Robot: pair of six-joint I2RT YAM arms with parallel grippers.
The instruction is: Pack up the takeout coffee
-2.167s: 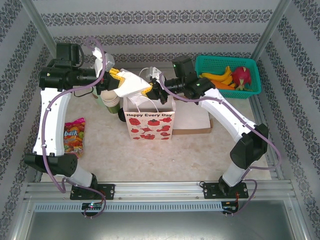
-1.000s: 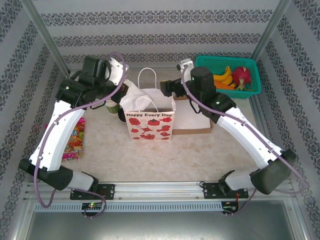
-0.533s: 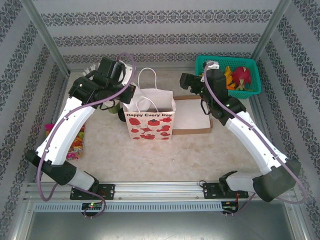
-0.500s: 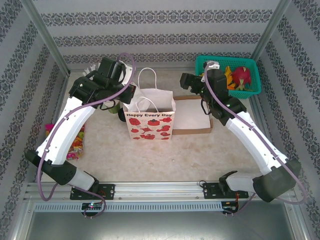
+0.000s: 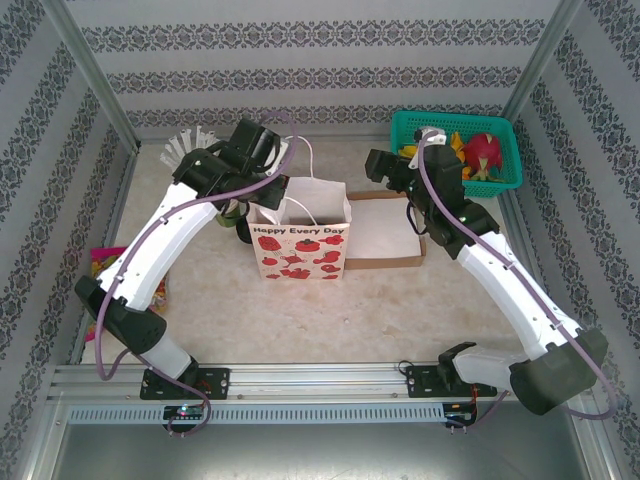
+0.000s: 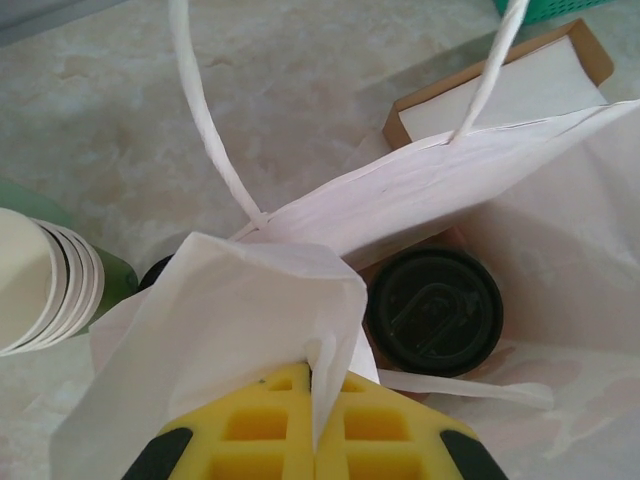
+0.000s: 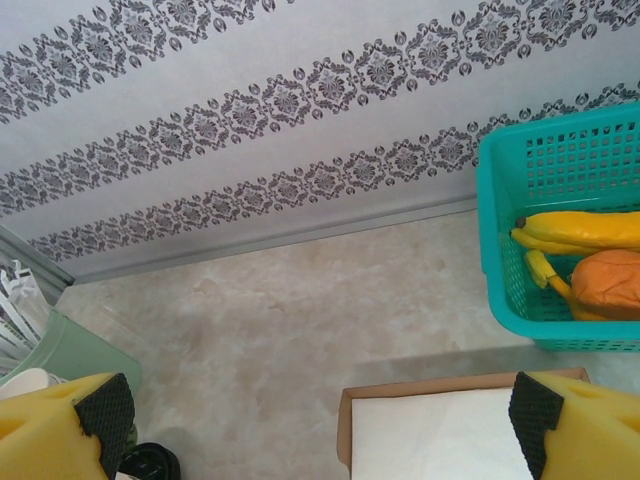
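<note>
The left gripper lowers a little at the bag's opening next and then spreads its fingers, with the fold (image 5: 266,214) (image 6: 275,305) between them, to release the paper, as the coffee sits inside.
The takeout coffee's round black lid (image 6: 432,310) shows low inside the open mouth of the white paper bag (image 6: 450,180); its green cup is hidden. In the top view the strawberry-printed bag (image 5: 300,245) stands upright mid-table. My left gripper (image 6: 312,375) is shut on a white sheet, and sits at the bag's upper left corner (image 5: 268,190). My right gripper (image 7: 320,410) is open and holds nothing, hovering right of the bag (image 5: 380,165) above the table's back part.
A stack of lidless cups (image 6: 40,290) stands left of the bag, with another black lid (image 7: 150,462) beside it. A cardboard tray with white paper (image 5: 385,228) lies right of the bag. A teal fruit basket (image 5: 505,140) sits back right, and a snack packet (image 5: 100,262) lies far left.
The right gripper has drawn back to the right, away from the bag toward the basket. The left arm has swung right, its gripper now at the bag's left rim.
</note>
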